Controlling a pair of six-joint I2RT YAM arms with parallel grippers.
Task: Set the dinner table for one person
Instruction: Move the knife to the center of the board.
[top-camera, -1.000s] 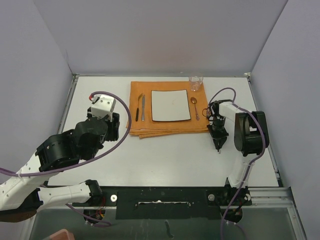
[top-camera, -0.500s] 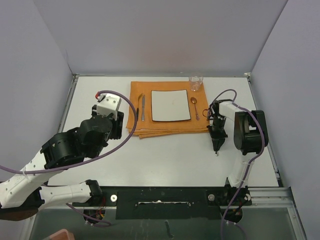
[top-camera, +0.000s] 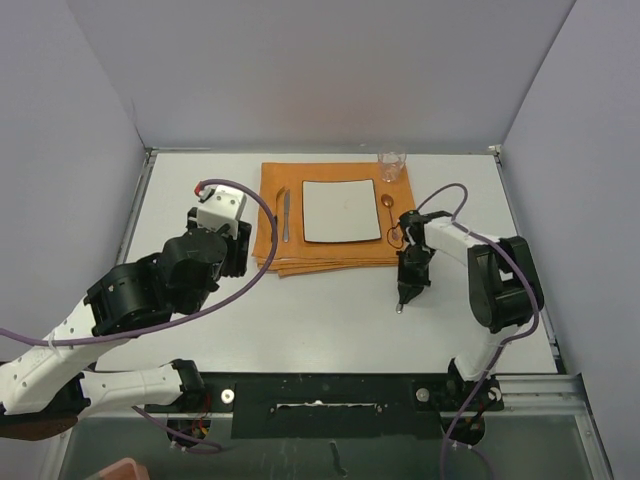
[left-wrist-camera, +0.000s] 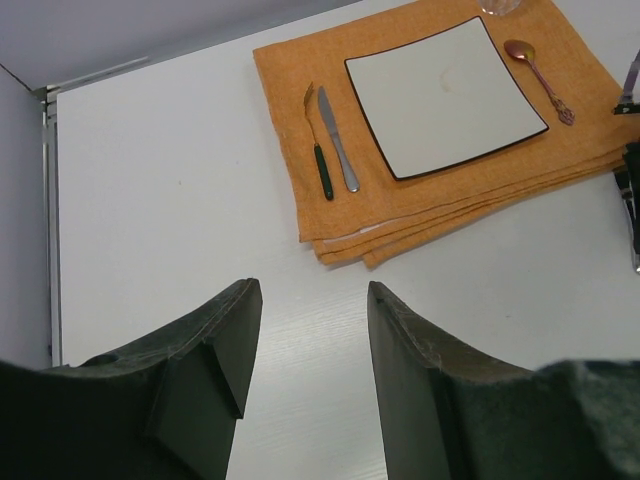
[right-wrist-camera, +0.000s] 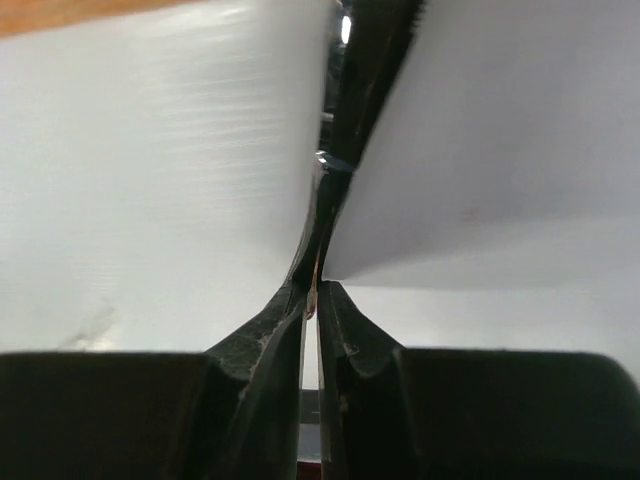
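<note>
I will next carry the utensil with my right gripper to the left in the top view, to bare tabletop by the cloth's near edge (top-camera: 332, 296), and let it go there.
The dinner table (top-camera: 330, 320) is a white top. On it lies an orange cloth (top-camera: 330, 255) with a square white plate (top-camera: 342, 210), a fork (top-camera: 276, 215) and a knife (top-camera: 286, 215) to the plate's left, a spoon (top-camera: 388, 203) to its right, and a glass (top-camera: 391, 165) at the far right corner. My right gripper (top-camera: 402, 296) hangs over the table just off the cloth's near right corner, shut on a thin metal utensil (right-wrist-camera: 335, 130) seen edge-on. My left gripper (left-wrist-camera: 310, 290) is open and empty, over the table left of the cloth (left-wrist-camera: 290, 100).
Grey walls close in the table on the left, back and right. A metal rail (left-wrist-camera: 48, 200) runs along the table's left edge. The right arm (left-wrist-camera: 630, 190) shows at the right edge of the left wrist view.
My right gripper has moved left along the cloth's near edge with the thin utensil still in it. My left arm has shifted slightly toward the cloth.
</note>
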